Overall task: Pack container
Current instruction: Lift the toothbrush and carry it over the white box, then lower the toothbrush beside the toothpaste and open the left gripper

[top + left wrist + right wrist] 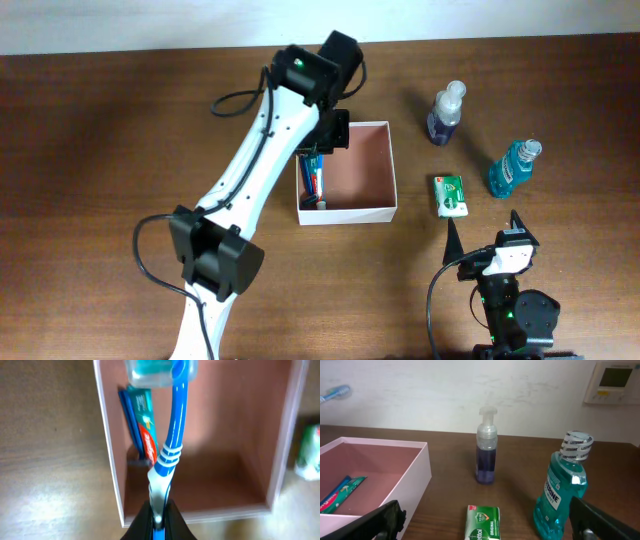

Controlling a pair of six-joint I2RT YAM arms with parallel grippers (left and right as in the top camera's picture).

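Observation:
My left gripper lowers into the container beside the toothpaste tube next and releases the toothbrush's handle, since the toothbrush (172, 435) still hangs above the container's sides.
The container (383, 170) is a square shallow box with white walls and a reddish-brown inside. A toothpaste tube (316, 190) lies along its left wall. My left gripper (322, 148) hovers over the box's left part and is shut on the handle of a blue and white toothbrush (172, 435), whose capped head points toward the back over the toothpaste (142, 425). In the left wrist view the jaws (159, 519) overlap the box's near wall (200, 514), their tips over the inside. My right gripper (484, 222) is open and empty, near the front right, facing a green soap pack (483, 522).
A purple pump bottle (447, 112) and a teal mouthwash bottle (513, 168) stand right of the box. The soap pack (451, 195) lies between the box and the mouthwash. In the right wrist view the box (415, 475) is at the left.

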